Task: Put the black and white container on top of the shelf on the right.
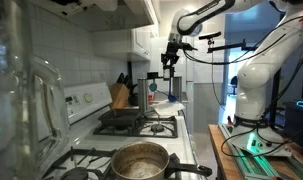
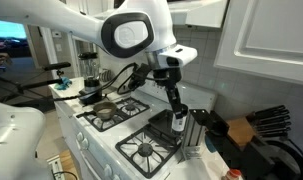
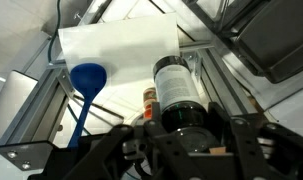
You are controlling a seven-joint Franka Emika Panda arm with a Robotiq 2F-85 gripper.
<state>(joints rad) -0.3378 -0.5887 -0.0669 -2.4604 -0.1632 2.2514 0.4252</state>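
The container hangs on the stove side, so next my gripper needs to move away from the stove, across over the tall narrow shelf's top, and release it there.
My gripper [image 3: 181, 135] is shut on the black and white container [image 3: 174, 85], a small cylinder with a black top and whitish body. In both exterior views the gripper [image 1: 170, 62] [image 2: 175, 104] hangs pointing down with the container [image 2: 179, 124] in its jaws, on the stove side of the tall narrow shelf [image 1: 169, 102] and not yet over its top. In the wrist view a loose white sheet lies left of the container. I cannot tell whether the container touches the shelf.
A blue spoon [image 3: 86, 82] lies by the white sheet, and an orange-capped bottle [image 3: 149, 97] stands below. A steel pot [image 1: 141, 160] sits on the stove's front burner and a wooden knife block [image 1: 119, 95] stands at the back. White wall cabinets [image 1: 141, 40] hang close above.
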